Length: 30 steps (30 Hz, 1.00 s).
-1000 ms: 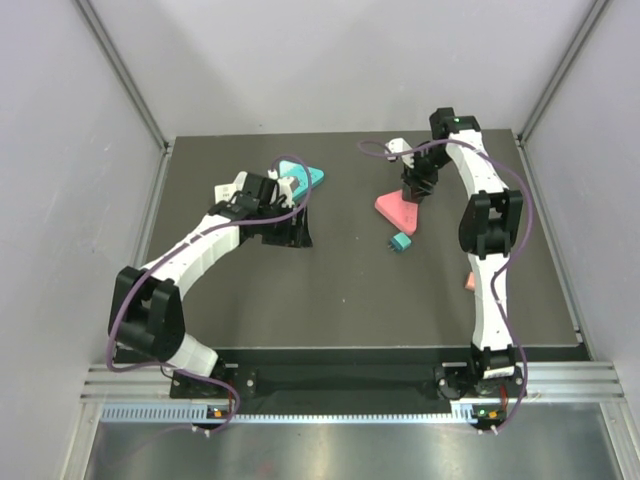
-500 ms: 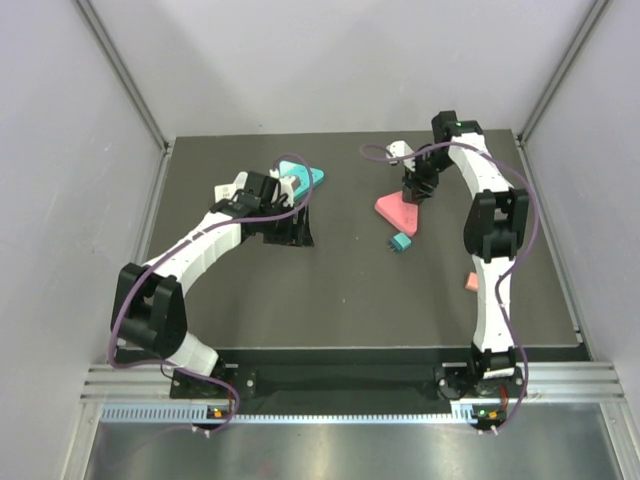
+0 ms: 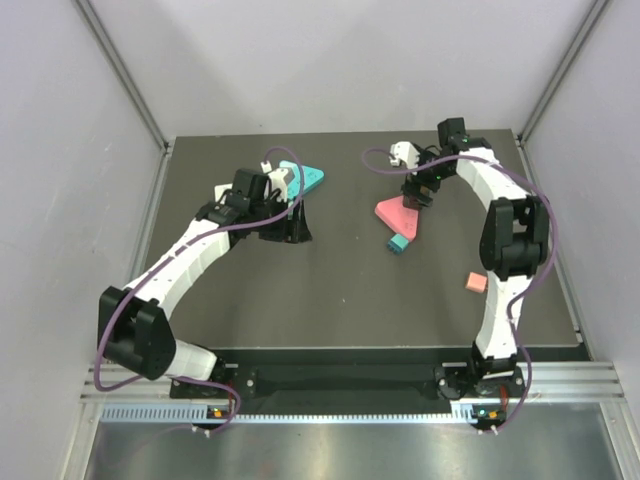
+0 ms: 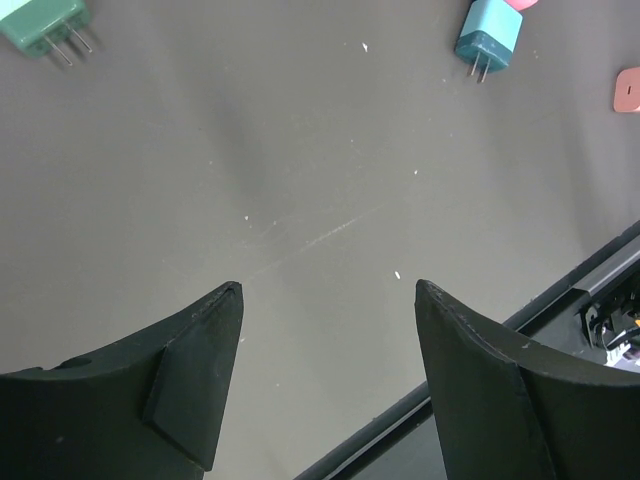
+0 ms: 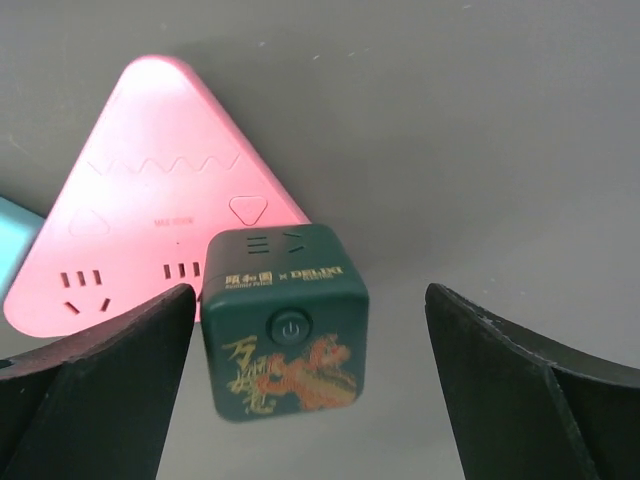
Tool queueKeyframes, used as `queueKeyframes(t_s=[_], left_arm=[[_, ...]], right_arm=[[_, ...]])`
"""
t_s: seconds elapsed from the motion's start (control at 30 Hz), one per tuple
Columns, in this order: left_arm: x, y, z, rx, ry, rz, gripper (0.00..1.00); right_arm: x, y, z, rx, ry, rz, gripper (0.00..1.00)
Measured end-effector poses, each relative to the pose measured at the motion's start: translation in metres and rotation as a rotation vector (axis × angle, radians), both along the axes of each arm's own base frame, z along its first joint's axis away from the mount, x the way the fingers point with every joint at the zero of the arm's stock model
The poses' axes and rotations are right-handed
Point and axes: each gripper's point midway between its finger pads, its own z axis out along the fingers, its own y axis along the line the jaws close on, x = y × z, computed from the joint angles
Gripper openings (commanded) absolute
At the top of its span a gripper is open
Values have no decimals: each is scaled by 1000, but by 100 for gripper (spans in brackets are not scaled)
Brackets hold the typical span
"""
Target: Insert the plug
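Observation:
My right gripper lifts off the cube next, turns and moves back to the teal plug's prongless end [image 3: 401,239] [image 5: 14,243], since the plug still lies unplugged.
In the right wrist view a dark green cube adapter [image 5: 285,320] with a gold dragon and a power button stands at the edge of the pink triangular power strip [image 5: 165,240]. My right gripper [image 5: 308,292] is open around the cube, with a wide gap on its right side. I cannot tell whether the cube is seated in the strip. From above, the right gripper [image 3: 414,192] hangs over the strip [image 3: 398,214]. A teal two-prong plug [image 3: 399,243] lies just in front of the strip. My left gripper [image 4: 328,290] is open and empty over bare mat.
A teal triangular power strip [image 3: 303,178] lies at the back behind the left gripper [image 3: 285,225]. A green plug [image 4: 40,22] and a small pink piece [image 4: 627,88] show in the left wrist view. The pink piece [image 3: 476,283] lies on the right.
My right gripper has opened and let go of the green cube at the pink strip. The right elbow has swung right. The left arm has shifted slightly.

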Motion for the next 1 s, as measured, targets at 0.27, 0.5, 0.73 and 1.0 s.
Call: queueKeyframes(t_s=[0.27, 0.5, 0.73, 1.0], left_arm=[[0, -2, 0, 14, -8, 11, 73], [-3, -60, -6, 68, -94, -104, 71], [-1, -151, -40, 143, -218, -278, 73], [4, -209, -107, 258, -296, -417, 73]], right_arm=[[-12, 3, 74, 149, -131, -218, 100], [-31, -1, 153, 512, -155, -675, 100], [-81, 2, 145, 850, 206, -1011, 100], [-128, -18, 99, 904, 364, -1231, 100]])
